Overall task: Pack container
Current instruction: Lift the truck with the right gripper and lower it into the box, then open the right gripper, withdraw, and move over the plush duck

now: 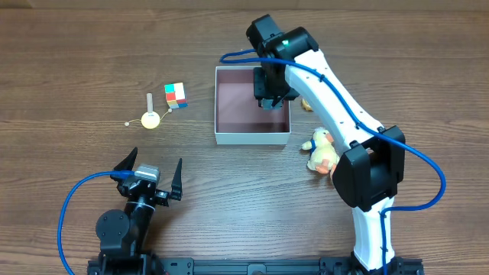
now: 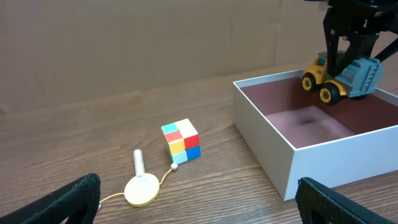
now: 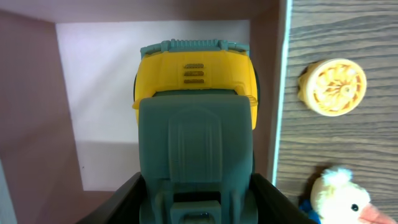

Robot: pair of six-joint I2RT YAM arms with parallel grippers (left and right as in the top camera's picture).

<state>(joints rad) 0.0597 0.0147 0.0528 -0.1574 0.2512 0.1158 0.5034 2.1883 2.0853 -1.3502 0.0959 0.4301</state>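
Note:
The truck (image 3: 193, 118) goes down slightly in my right gripper next and comes free on the container's bottom below, as it already hangs between the container's sides.
The container (image 1: 252, 136) is a square white-walled box with a mauve-pink floor, at mid table; it also shows in the left wrist view (image 2: 273, 134) and the right wrist view (image 3: 93, 106). My right gripper (image 1: 269, 98) is shut on a yellow and grey-green toy truck (image 3: 193, 118) and holds it over the container's right side, above the floor; the truck shows in the left wrist view (image 2: 342, 78). My left gripper (image 1: 149, 174) is open and empty near the front left edge, its fingers far apart in its wrist view (image 2: 199, 208).
A coloured cube (image 1: 176, 95) and a yellow paddle-ball toy (image 1: 150, 117) lie left of the container. A plush duck (image 1: 322, 151) and a yellow disc (image 3: 331, 87) lie right of it.

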